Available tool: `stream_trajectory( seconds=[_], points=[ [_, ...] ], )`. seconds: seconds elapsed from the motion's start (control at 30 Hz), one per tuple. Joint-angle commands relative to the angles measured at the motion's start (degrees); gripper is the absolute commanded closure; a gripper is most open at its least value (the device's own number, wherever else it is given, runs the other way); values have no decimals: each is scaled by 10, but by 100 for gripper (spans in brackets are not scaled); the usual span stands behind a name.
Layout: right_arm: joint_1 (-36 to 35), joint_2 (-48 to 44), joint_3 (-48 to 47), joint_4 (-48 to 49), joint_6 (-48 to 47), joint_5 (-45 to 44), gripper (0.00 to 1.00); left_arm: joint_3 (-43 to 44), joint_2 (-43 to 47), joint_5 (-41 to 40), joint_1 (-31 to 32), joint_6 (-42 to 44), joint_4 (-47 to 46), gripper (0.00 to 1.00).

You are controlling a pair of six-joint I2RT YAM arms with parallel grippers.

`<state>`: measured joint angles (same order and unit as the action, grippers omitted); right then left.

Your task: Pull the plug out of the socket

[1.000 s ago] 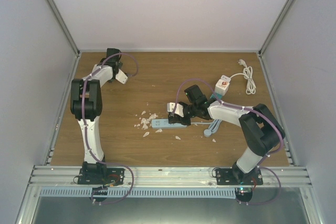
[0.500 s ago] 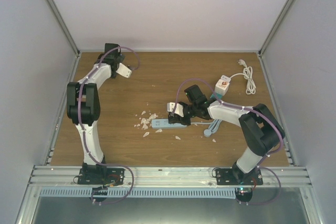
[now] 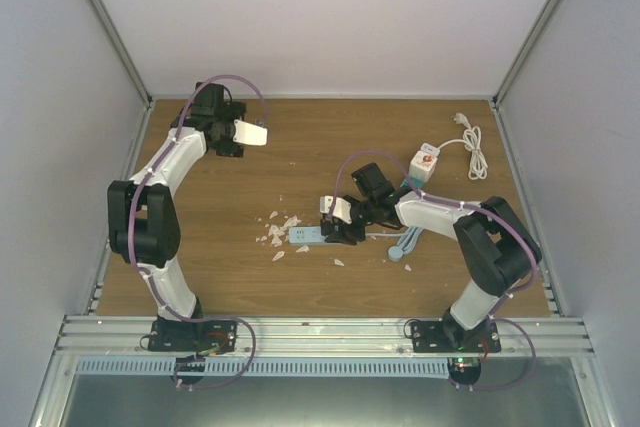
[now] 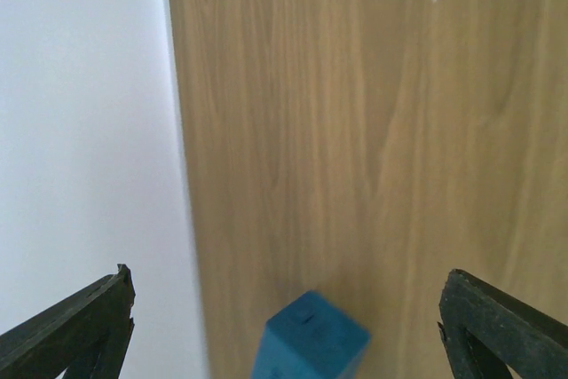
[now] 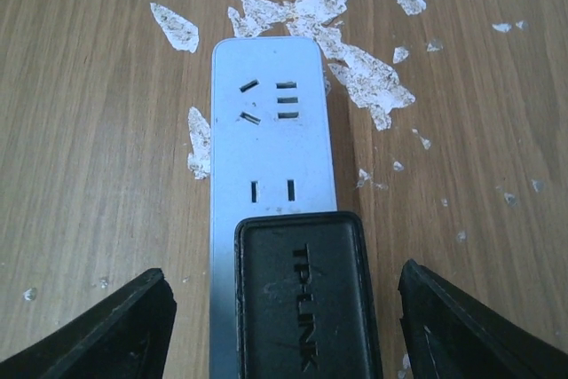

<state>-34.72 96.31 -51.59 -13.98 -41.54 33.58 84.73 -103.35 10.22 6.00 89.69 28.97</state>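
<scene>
The black plug (image 5: 306, 299) lies to my left gripper's right in the top view, still seated on the socket strip. The gripper moves across, back and down onto it next.
A pale blue socket strip (image 5: 271, 139) lies flat on the wooden table, also seen mid-table from above as the socket strip (image 3: 303, 235). A black TP-LINK plug (image 5: 306, 299) sits on its near end. My right gripper (image 5: 282, 288) is open, one finger on each side of the plug with a gap to both. From above, the right gripper (image 3: 338, 224) hovers over the strip's right end. My left gripper (image 4: 286, 280) is open by the back-left wall, with a teal block (image 4: 311, 342) low between its fingers. The left gripper (image 3: 240, 137) is far from the strip.
White flakes (image 5: 355, 59) litter the wood around the strip's far end. A white cube adapter (image 3: 425, 162) with a coiled white cable (image 3: 470, 142) sits at the back right. A pale grey-blue cable (image 3: 405, 244) lies right of the strip. White walls enclose the table.
My right gripper's jaws have opened around the plug without moving away. The left arm has swung toward the back and right, its jaws slightly wider.
</scene>
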Motion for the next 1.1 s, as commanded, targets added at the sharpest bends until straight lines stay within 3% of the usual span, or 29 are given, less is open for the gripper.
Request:
stream_trajectory(
  seconds=[0.0,0.2,0.57,0.8,1.07],
  points=[
    [-1,-19,-1,-5,0,10,28,-37,43,128,6,-115,22,7],
    [0,-43,11,-3,-7,1,21,-95,89,260,36,-222,41,8],
    [53,-113,60,-24,-32,0,20,-249,148,388,152,-377,-69,13],
    [73,-167,87,-26,-35,15,20,-307,125,367,227,-424,-121,18],
    [83,-178,103,-10,-35,28,20,-319,85,282,285,-463,-179,26]
  ],
)
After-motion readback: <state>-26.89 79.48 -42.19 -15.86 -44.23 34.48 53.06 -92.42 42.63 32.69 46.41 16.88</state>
